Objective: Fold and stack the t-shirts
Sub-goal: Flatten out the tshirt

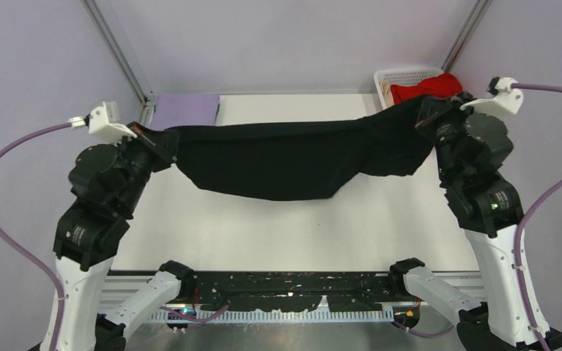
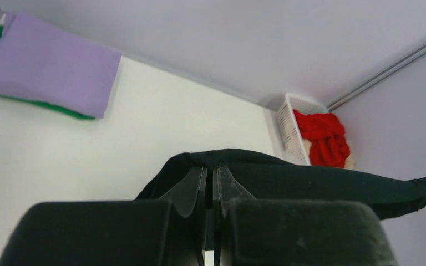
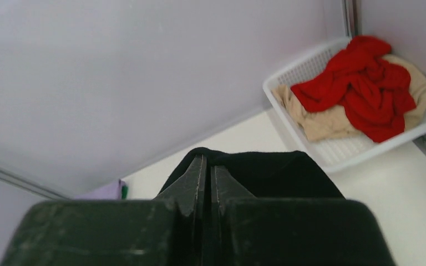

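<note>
My left gripper will lower outward next and release the black t-shirt on the bare tabletop below and outward beside the lavender shirt's near corner.
A black t-shirt [image 1: 278, 157] hangs stretched in the air between my two grippers, sagging in the middle above the table. My left gripper [image 1: 167, 139] is shut on its left end; in the left wrist view the gripper [image 2: 211, 169] pinches the black cloth [image 2: 310, 180]. My right gripper [image 1: 426, 115] is shut on its right end; in the right wrist view the gripper [image 3: 206, 160] pinches the cloth [image 3: 266, 172]. A folded lavender shirt [image 1: 184, 110] lies at the back left on a green one [image 2: 50, 105]. A red shirt [image 3: 360, 88] and a beige shirt [image 3: 321, 119] lie crumpled in the basket.
A white lattice basket [image 1: 399, 77] stands at the back right corner, close behind my right gripper. The white table [image 1: 285, 227] runs under the hanging shirt. Grey walls and frame posts close the back and sides.
</note>
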